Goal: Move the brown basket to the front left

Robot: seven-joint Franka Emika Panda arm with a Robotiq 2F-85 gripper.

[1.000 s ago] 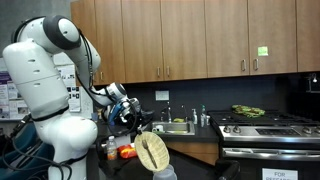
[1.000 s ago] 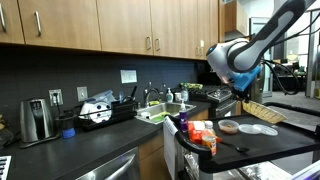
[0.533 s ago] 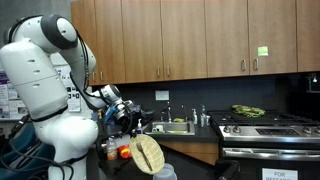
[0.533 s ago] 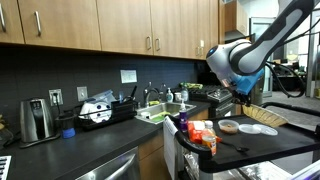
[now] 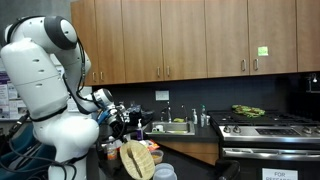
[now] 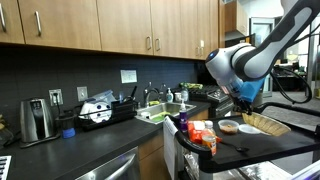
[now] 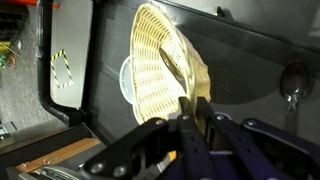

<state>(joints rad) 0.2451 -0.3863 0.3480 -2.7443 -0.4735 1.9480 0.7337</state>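
The brown basket [image 5: 136, 160] hangs tilted above the black cart, so the gripper next lowers it flat onto the cart's top below and releases the basket's rim.
The brown basket [image 7: 165, 60] is a round tan woven basket with a thick rim. My gripper [image 7: 198, 105] is shut on its rim and holds it tilted on edge above the black cart. In an exterior view the basket [image 5: 136, 160] hangs below the gripper [image 5: 133, 133] at the cart's near end. In an exterior view the basket [image 6: 263, 123] is held low over the black cart, beside the gripper [image 6: 243, 107].
A small brown bowl [image 6: 228, 127] and a pale bowl [image 7: 124, 78] sit on the cart near the basket. A red and orange package [image 6: 201, 134] stands at the cart's near end. A sink [image 6: 160, 113], kettle [image 6: 35, 119] and stove [image 5: 262, 128] lie behind.
The arm has carried the basket lower and toward the cart's near end; the basket has turned more edge-on. The grip has not changed.
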